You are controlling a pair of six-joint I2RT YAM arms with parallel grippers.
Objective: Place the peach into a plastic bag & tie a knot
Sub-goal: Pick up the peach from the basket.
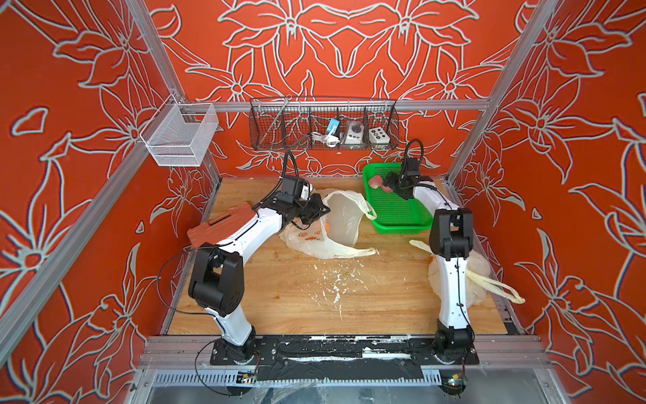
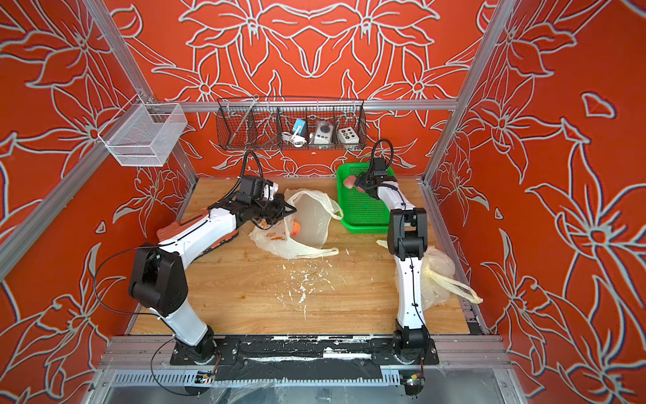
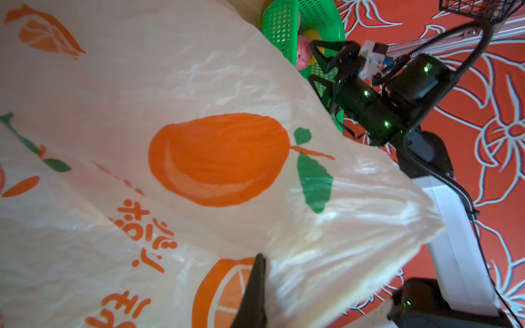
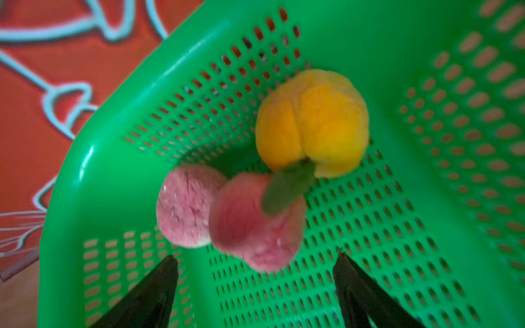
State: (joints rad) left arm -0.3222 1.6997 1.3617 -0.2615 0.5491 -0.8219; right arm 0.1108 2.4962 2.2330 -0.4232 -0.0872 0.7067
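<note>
My right gripper goes down into the green basket (image 1: pixel 402 224) next, open fingers on both sides of the pink peach beside the yellow one, since that peach lines up with their gap.
My left gripper (image 1: pixel 323 210) (image 2: pixel 292 210) (image 3: pixel 262 261) is shut on the rim of a cream plastic bag (image 1: pixel 344 217) (image 2: pixel 311 217) (image 3: pixel 199 85) printed with oranges, and holds its mouth up. An orange-pink fruit (image 2: pixel 296 227) shows inside the bag. My right gripper (image 1: pixel 388 183) (image 2: pixel 358 182) (image 4: pixel 255 255) hangs open over the far corner of the green basket (image 1: pixel 402 224) (image 4: pixel 426 198). A pink peach (image 4: pixel 255 227) (image 1: pixel 375 182) lies just ahead of its fingertips, untouched. Beside that one lie another pink peach (image 4: pixel 184 207) and a yellow one (image 4: pixel 312 122). The knot is out of view.
A second cream bag (image 1: pixel 479 280) (image 2: pixel 437 276) lies at the right edge behind my right arm, its handle trailing. White flecks (image 1: pixel 335 283) dot the wooden table. A brown flat object (image 1: pixel 216 227) sits under my left arm. Two wire baskets (image 1: pixel 323 124) (image 1: pixel 178 134) hang from the rails.
</note>
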